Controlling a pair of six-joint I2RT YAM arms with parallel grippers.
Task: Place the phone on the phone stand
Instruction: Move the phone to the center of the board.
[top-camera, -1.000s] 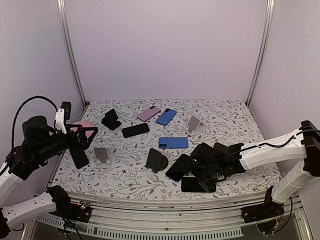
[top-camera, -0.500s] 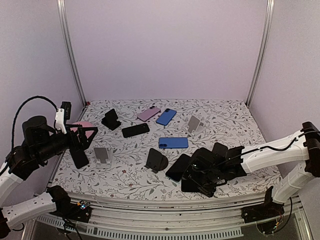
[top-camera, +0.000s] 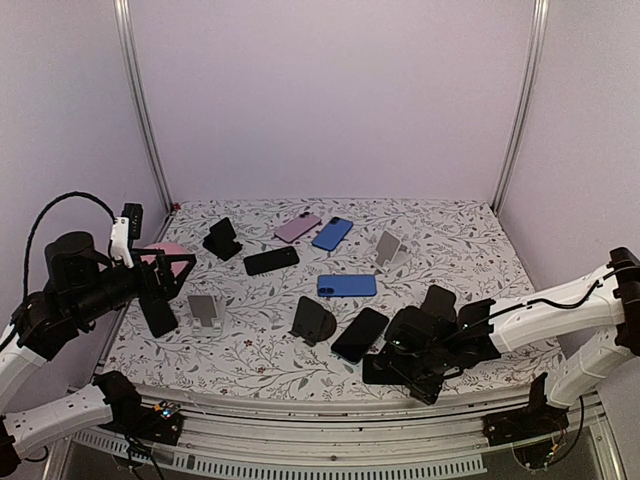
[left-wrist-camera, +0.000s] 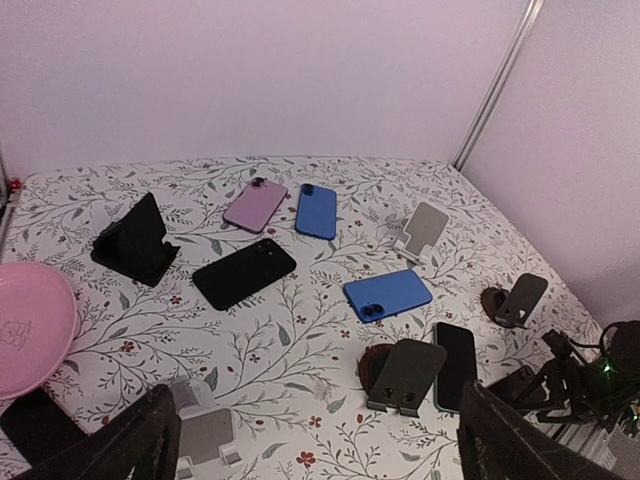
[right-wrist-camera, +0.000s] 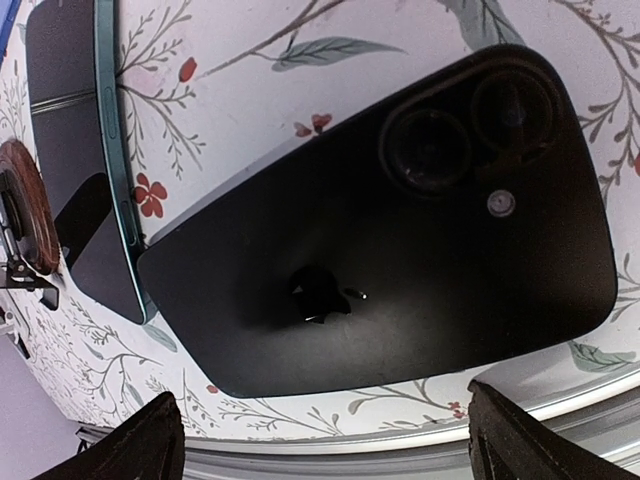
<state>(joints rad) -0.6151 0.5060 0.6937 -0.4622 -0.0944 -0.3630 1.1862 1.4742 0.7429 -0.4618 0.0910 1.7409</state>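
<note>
My right gripper is open, and the black phone lies crosswise to its fingers. Next it needs to turn and move outward to close across the phone's long sides.
A black phone (right-wrist-camera: 380, 230) lies face down at the table's near edge, its camera lenses up. My right gripper (right-wrist-camera: 330, 450) hovers open just above it, one finger (right-wrist-camera: 130, 445) at each side and nothing between them; in the top view this gripper (top-camera: 405, 372) covers most of that phone (top-camera: 376, 370). Beside it lies a teal-edged phone (top-camera: 360, 334) with its screen up. A dark phone stand (top-camera: 312, 320) sits left of that one, and another dark stand (top-camera: 438, 300) behind my right wrist. My left gripper (top-camera: 172, 290) hangs open and empty above the table's left side.
Further back lie a blue phone (top-camera: 347, 286), a black phone (top-camera: 271, 261), a lilac phone (top-camera: 297, 228) and a second blue phone (top-camera: 332, 233). A grey stand (top-camera: 204, 310), a black stand (top-camera: 221, 239), a silver stand (top-camera: 389, 247) and a pink plate (top-camera: 160, 252) are also there.
My right gripper has slid right and toward the near edge, uncovering the teal-edged phone and coming over the black phone. The left arm has not moved.
</note>
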